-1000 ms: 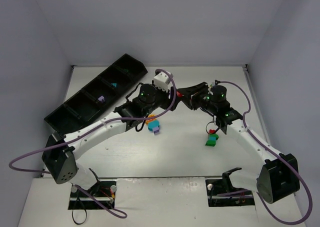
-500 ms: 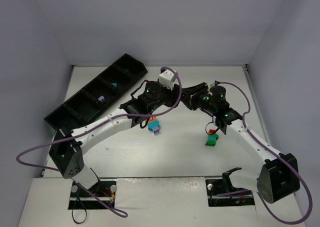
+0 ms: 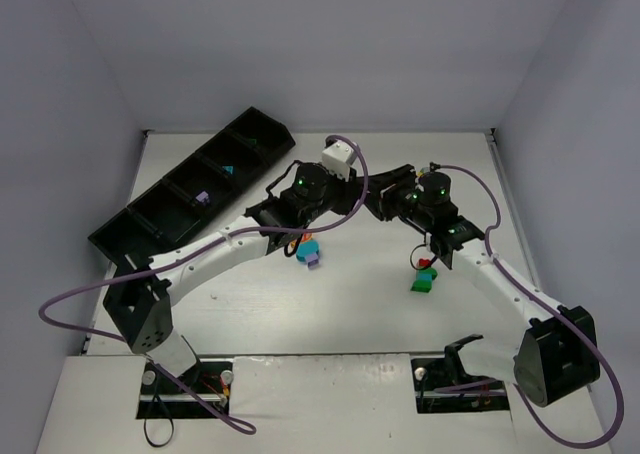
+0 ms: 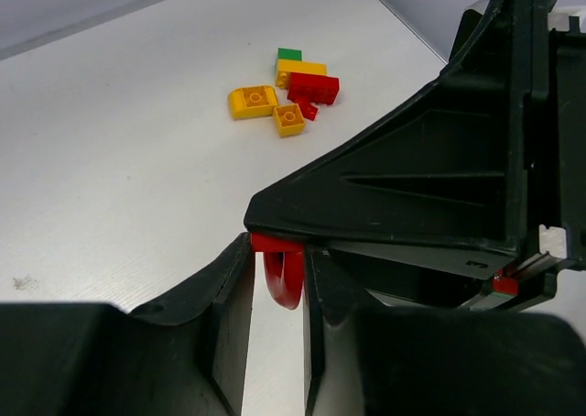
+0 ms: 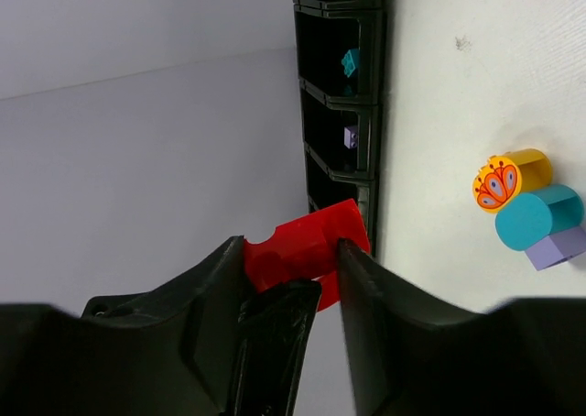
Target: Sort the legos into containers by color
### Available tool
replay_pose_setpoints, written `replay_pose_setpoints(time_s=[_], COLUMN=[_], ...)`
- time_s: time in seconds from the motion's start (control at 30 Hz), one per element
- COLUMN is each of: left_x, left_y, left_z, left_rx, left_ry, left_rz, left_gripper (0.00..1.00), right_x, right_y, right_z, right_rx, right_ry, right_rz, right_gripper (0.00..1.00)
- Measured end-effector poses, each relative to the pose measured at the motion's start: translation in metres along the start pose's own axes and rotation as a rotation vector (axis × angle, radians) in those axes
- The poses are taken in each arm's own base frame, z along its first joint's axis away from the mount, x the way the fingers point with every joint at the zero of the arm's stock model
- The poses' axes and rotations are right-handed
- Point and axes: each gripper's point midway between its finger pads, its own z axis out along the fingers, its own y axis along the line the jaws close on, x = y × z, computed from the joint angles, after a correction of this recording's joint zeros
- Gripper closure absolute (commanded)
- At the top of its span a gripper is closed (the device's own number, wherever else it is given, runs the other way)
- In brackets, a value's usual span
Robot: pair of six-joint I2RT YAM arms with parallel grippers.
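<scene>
My left gripper swings across and down next to release over the empty compartment beside the lilac lego, which lies to its left in the top view.
My right gripper (image 5: 302, 251) is shut on a red lego (image 5: 307, 245) and holds it above the table. My left gripper (image 4: 275, 279) has met it mid-table and is shut on that same red arch-shaped lego. In the top view the left gripper (image 3: 352, 196) and the right gripper (image 3: 378, 202) touch tip to tip. The black tray of containers (image 3: 150, 224) lies at the far left, with a teal lego (image 3: 228, 170) and a lilac lego (image 3: 202, 197) in separate compartments.
An orange, teal and lilac stack (image 3: 310, 254) lies under the left arm. A green, teal and red clump (image 3: 423, 277) sits under the right arm. The left wrist view shows green, yellow and red bricks (image 4: 288, 93) clustered on the table.
The left arm has swung right to the right gripper, and its jaws have closed on the red piece. The right arm has stayed put.
</scene>
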Motion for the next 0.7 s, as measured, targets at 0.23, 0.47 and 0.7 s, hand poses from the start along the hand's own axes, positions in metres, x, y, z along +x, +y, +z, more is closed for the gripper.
replay_pose_setpoints(time_s=[0.23,0.47,0.7], left_x=[0.01,0.025,0.031], left_y=[0.009,0.035,0.155], left_z=[-0.002,-0.027,-0.084], left_rx=[-0.035,-0.11,-0.397], left_ry=[0.024,0.044,0.07], left_rz=[0.022,0.031,-0.118], left_gripper=[1.0,1.0,1.0], right_x=[-0.002,-0.012,-0.052], right_y=[-0.001,-0.018,-0.049], right_z=[0.001,0.003,-0.003], right_rx=[-0.011,0.04,0.152], right_ry=[-0.013,-0.056,-0.154], right_rz=[-0.028,-0.084,-0.216], right_gripper=[0.02,0.0,0.0])
